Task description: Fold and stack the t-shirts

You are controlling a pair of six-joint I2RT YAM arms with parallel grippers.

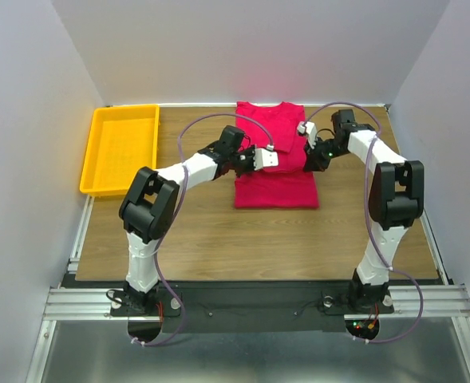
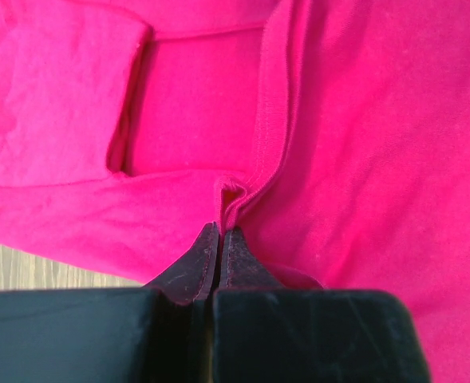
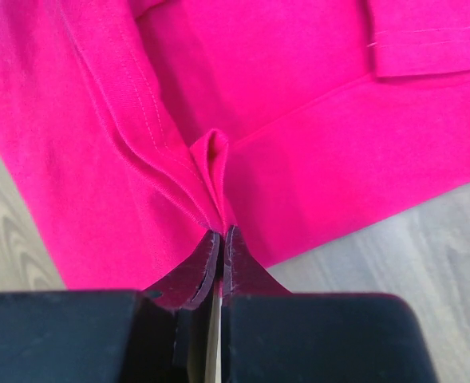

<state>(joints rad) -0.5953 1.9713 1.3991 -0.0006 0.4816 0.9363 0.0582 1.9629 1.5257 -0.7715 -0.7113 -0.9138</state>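
My left gripper carries the pinched cloth outward over the lower layer to the folded flap's near corner (image 2: 120, 169) next and releases, since a gap still separates the cloth from it.
The crimson-red t-shirt (image 1: 276, 179) lies partly folded on the wooden table, at the back middle. My left gripper (image 1: 260, 158) is shut on a pinch of the shirt's left edge; in the left wrist view the cloth (image 2: 362, 120) bunches up at the fingertips (image 2: 220, 230). My right gripper (image 1: 306, 148) is shut on the shirt's right edge; in the right wrist view a fold of the hem (image 3: 211, 159) rises from its tips (image 3: 221, 233). Both grippers hold the cloth a little above the lower layer. No neck label shows.
A yellow plastic tray (image 1: 120, 148) stands at the back left of the table. Bare wood (image 1: 250, 239) lies between the shirt and the arm bases. White walls close the table on three sides.
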